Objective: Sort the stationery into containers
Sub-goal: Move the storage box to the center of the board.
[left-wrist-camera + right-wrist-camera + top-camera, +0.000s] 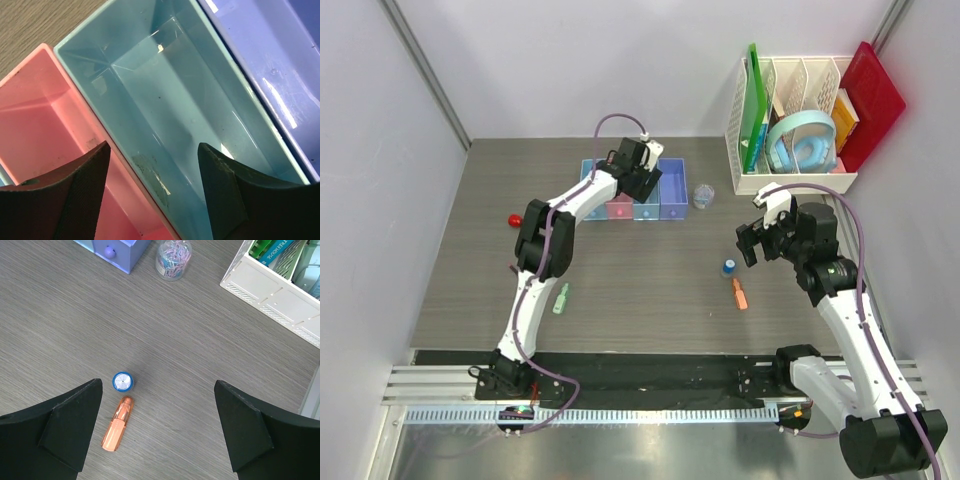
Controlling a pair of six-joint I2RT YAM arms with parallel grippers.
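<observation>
The clear round piece stands outward and left of my right gripper in the top view, so the gripper reaches that way next and lowers around it.
The containers are a joined row of small bins at the back of the table. My left gripper hovers right over them, open and holding nothing. In the left wrist view its fingers straddle the wall between the pink bin and a light-blue bin, both bare inside where seen. My right gripper is open above the table, empty. Below it lie an orange marker and a blue-capped piece, both nearer its left finger. A light green marker and a long tool with a red end, partly hidden by my left arm, lie at left.
A clear round piece holding coloured clips stands just right of the purple-blue bin. The white slotted rack, with green and red boards and light-blue headphones, fills the back right corner. Grey walls close in the table's left and back.
</observation>
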